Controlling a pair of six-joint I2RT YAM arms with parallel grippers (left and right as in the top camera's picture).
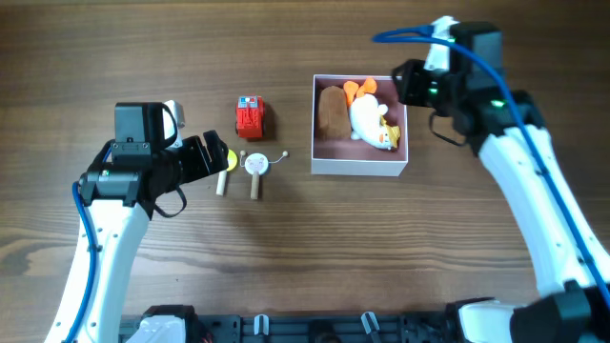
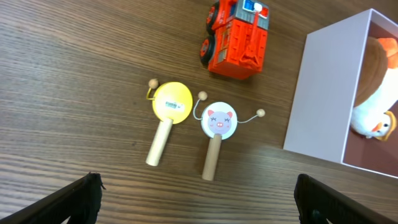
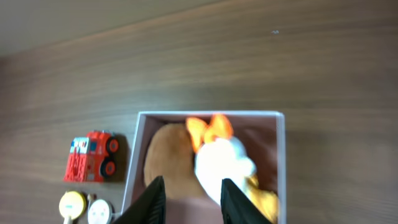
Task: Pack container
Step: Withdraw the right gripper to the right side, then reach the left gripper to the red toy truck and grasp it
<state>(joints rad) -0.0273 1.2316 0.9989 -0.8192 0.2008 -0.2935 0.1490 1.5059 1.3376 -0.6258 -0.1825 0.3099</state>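
Next, my left gripper moves outward past the yellow rattle drum (image 2: 172, 101) and lowers over the red fire truck toy (image 2: 239, 41), as that stands outward and below the gripper.
The container (image 1: 359, 167), a white box with a pink inside, sits right of centre and holds a brown plush (image 1: 332, 112) and a white and orange duck plush (image 1: 367, 119). It also shows in the right wrist view (image 3: 281, 162) and the left wrist view (image 2: 323, 93). My right gripper (image 1: 412, 84) hovers over the box's far right corner; its fingers (image 3: 191, 202) are apart and empty above the plushes. My left gripper (image 1: 212, 157) is wide open and empty (image 2: 199, 205), just left of a yellow rattle drum (image 2: 172, 101) and a pig-face rattle drum (image 2: 216, 119).
A red fire truck toy (image 1: 250, 116) stands left of the box, behind the two drums; it also shows in the left wrist view (image 2: 239, 34) and the right wrist view (image 3: 90, 155). The table is dark wood.
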